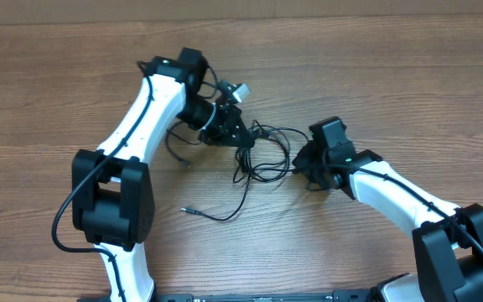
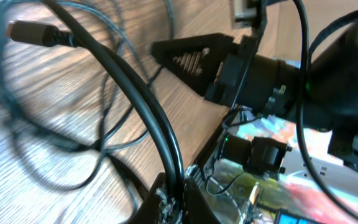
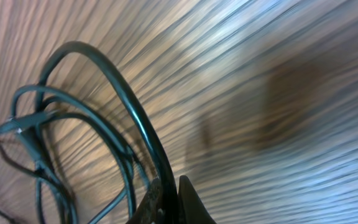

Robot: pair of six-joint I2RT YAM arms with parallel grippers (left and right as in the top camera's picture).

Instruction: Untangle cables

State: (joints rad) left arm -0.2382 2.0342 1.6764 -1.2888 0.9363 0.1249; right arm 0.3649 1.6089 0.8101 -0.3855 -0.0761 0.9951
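My left gripper should pull left in the overhead view next, away from my right gripper, and turn toward the table, as the cables (image 1: 258,155) bunch between both grippers.
A tangle of thin black cables (image 1: 258,155) lies mid-table between my two arms. One loose end with a small plug (image 1: 188,211) trails toward the front. My left gripper (image 1: 240,134) is at the tangle's upper left, shut on a thick black cable (image 2: 160,137) that runs up from its jaws (image 2: 178,190). My right gripper (image 1: 298,161) is at the tangle's right edge, shut on a dark cable loop (image 3: 129,106) between its fingertips (image 3: 169,196). Several more loops (image 3: 42,143) lie to the left in the right wrist view.
The table is bare brown wood (image 1: 392,75). In the left wrist view the right arm's black finger (image 2: 194,57) and camera body (image 2: 272,81) face me closely.
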